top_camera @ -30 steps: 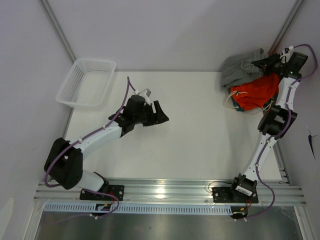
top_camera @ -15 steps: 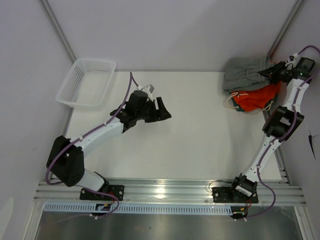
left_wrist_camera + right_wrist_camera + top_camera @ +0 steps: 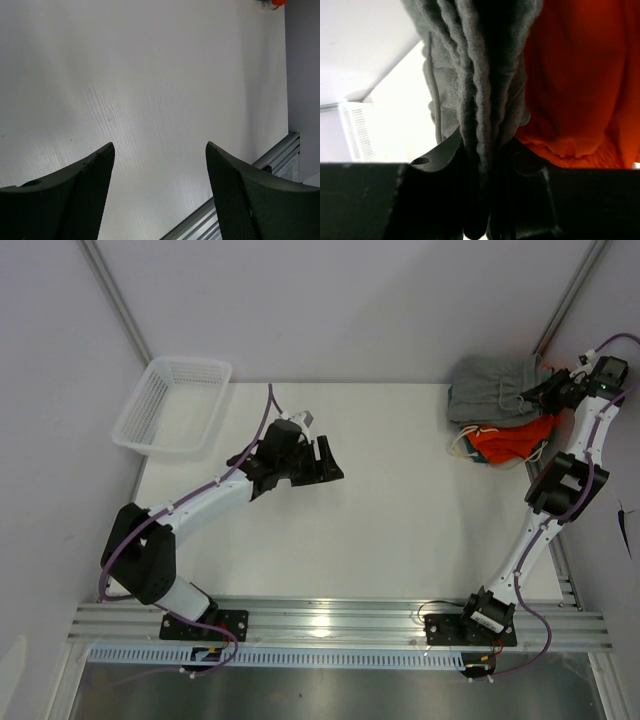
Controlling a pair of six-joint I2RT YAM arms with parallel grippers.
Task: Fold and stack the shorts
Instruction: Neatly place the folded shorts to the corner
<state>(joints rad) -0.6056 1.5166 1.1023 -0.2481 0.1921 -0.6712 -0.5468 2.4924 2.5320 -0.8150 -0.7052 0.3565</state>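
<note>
The held edge of the grey shorts hangs above the orange garment. The shorts come down onto it next in my right gripper, fingers tilting downward.
The grey shorts (image 3: 495, 385) hang bunched at the far right corner of the table. My right gripper (image 3: 551, 388) is shut on their right edge and holds them up. In the right wrist view the grey shorts (image 3: 480, 85) run as thick folds between the two fingers (image 3: 440, 150), a grey drawstring dangling at the left. My left gripper (image 3: 328, 462) is open over the bare middle of the table, far to the left of the shorts. Nothing sits between its fingers (image 3: 85, 195) in the left wrist view.
An orange garment (image 3: 510, 440) with a white drawstring lies under and beside the grey shorts, and it fills the right side as the orange garment (image 3: 580, 80) in the right wrist view. A white mesh basket (image 3: 150, 435) stands at the far left corner. Side walls close in on both sides.
My right gripper has lowered the grey shorts, further over the orange garment. My left arm has shifted slightly to the right, jaws still apart.
</note>
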